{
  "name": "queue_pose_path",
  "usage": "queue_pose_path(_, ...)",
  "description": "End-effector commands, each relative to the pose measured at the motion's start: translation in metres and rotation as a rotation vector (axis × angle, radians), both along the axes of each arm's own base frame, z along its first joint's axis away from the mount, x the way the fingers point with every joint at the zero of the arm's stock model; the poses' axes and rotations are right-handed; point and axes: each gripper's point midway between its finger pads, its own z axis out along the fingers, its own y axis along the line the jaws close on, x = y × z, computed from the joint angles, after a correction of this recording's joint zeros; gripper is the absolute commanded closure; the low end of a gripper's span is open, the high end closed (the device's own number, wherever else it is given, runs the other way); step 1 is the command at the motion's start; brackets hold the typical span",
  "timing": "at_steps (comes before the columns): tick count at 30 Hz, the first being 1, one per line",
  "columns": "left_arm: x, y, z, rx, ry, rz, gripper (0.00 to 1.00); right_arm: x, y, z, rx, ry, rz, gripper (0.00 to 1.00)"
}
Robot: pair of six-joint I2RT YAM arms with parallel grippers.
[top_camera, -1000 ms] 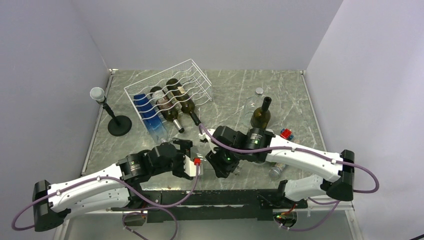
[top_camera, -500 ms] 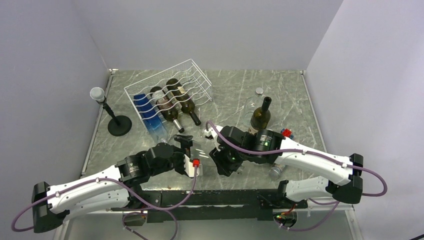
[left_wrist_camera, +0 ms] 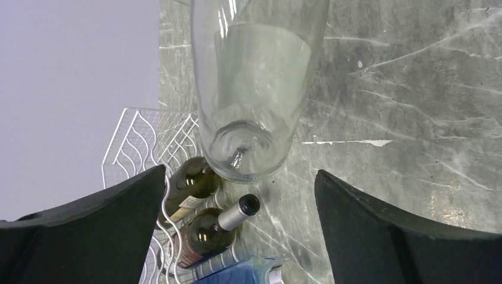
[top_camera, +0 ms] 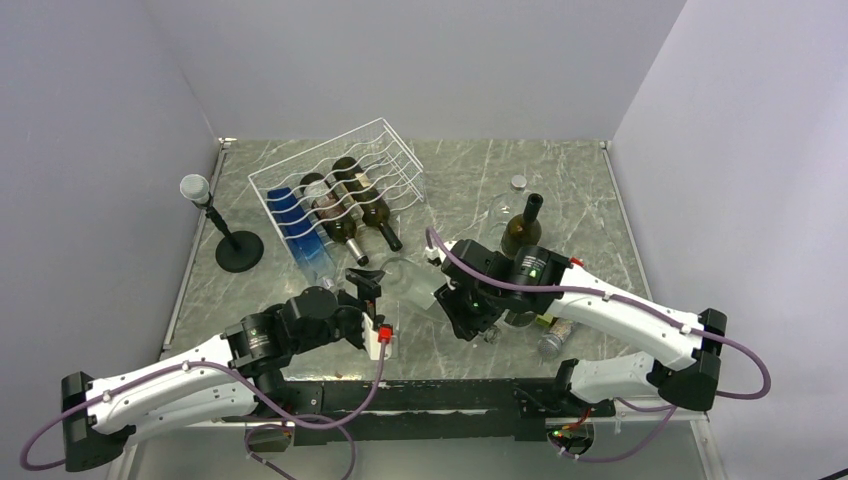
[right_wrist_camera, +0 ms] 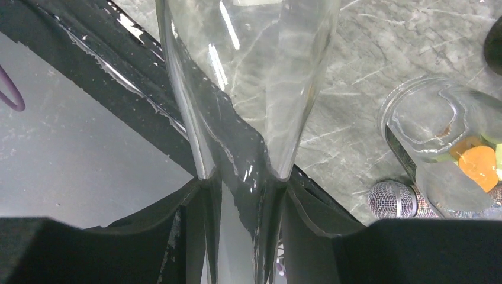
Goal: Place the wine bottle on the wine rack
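Note:
The right gripper moves outward, to its left in the top view, bottle base first, to the rack's empty end slot (top_camera: 402, 186) next.
A clear glass wine bottle (top_camera: 408, 281) lies nearly level above the table, between my two grippers. My right gripper (top_camera: 468, 306) is shut on its neck (right_wrist_camera: 244, 177). The bottle's base (left_wrist_camera: 241, 151) points toward the left gripper and the rack. My left gripper (left_wrist_camera: 240, 236) is open, its fingers (left_wrist_camera: 89, 228) well apart just short of the bottle's base and not touching it. It also shows in the top view (top_camera: 363, 290). The white wire wine rack (top_camera: 338, 185) stands at the back left. It holds two dark bottles (top_camera: 350, 205) and a blue bottle (top_camera: 296, 228).
A dark bottle (top_camera: 522, 232) stands upright behind my right arm, with a clear capped bottle (top_camera: 517, 185) beyond it. A black microphone stand (top_camera: 238, 250) is left of the rack. A glass jar (right_wrist_camera: 438, 124) and a microphone head (right_wrist_camera: 393, 201) lie by the right gripper.
My right arm has moved right and away from me with the clear bottle in its grip. My left gripper has shifted slightly left and stayed open.

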Motion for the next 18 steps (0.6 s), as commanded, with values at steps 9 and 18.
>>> queue_pose_path(9,-0.002,0.0,0.061,-0.283,-0.03,0.031,0.01,0.047,0.019,0.034,0.162,-0.227,-0.146,1.0)
queue_pose_path(18,0.002,-0.001,0.141,-0.73,0.268,0.211,0.01,0.105,0.016,0.03,0.153,-0.411,-0.323,1.0)
